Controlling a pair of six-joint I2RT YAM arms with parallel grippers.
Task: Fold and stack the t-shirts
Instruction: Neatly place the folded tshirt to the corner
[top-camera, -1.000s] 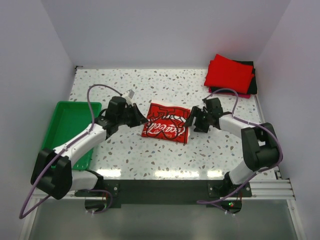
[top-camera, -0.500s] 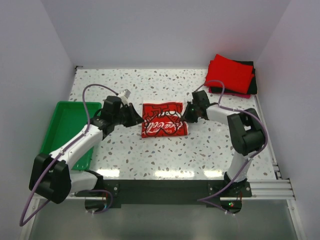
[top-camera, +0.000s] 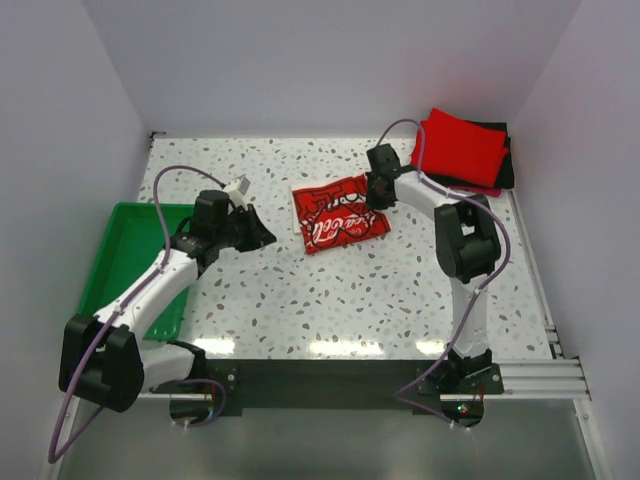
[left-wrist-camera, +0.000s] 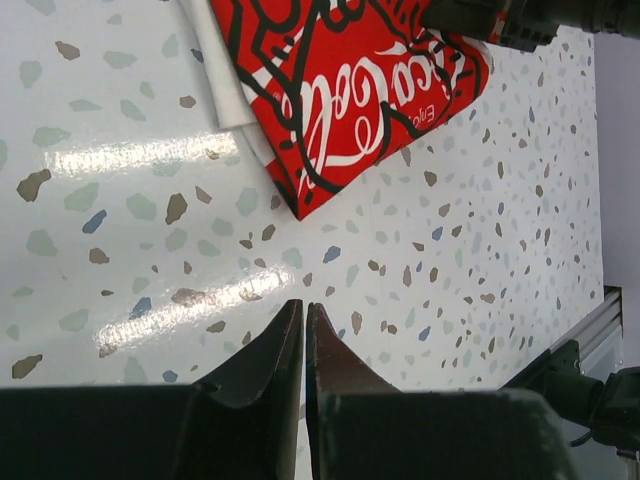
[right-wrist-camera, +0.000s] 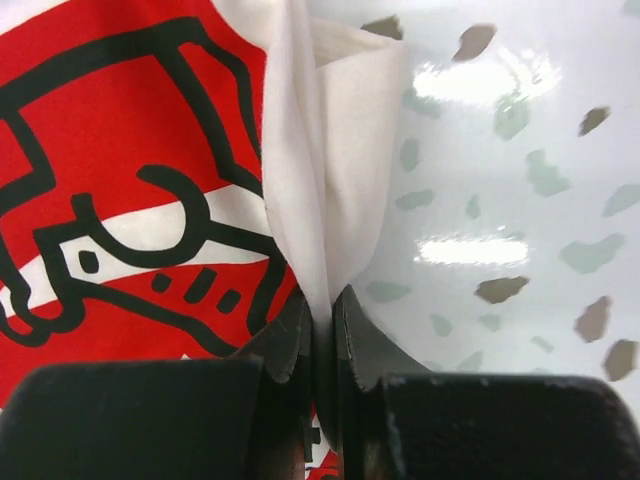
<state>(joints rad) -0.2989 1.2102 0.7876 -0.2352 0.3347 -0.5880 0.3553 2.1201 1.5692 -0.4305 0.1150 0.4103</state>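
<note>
My right gripper lifts, moves outward over the folded red t-shirt (top-camera: 460, 148) and releases next, as it lies outward, to the gripper's right in the top view.
A folded white t-shirt with a red logo print (top-camera: 338, 212) lies tilted on the speckled table. My right gripper (top-camera: 378, 200) is shut on its right edge. In the right wrist view a white fold of the t-shirt (right-wrist-camera: 320, 130) is pinched between the fingertips of that gripper (right-wrist-camera: 322, 300). My left gripper (top-camera: 265, 238) is shut and holds nothing. It hovers over bare table to the left of the shirt, and its tips (left-wrist-camera: 303, 305) stand apart from the cloth (left-wrist-camera: 350, 80). A folded red t-shirt (top-camera: 460, 147) lies on a black one (top-camera: 506, 166) at the far right corner.
A green tray (top-camera: 130, 250) stands at the left edge of the table, under the left arm. White walls close in the back and both sides. The right arm (top-camera: 455, 225) reaches along the right side toward the stack.
My right gripper has shut on the shirt's right edge and dragged the shirt back and to the right. The left arm has drawn back to the left, away from the shirt.
</note>
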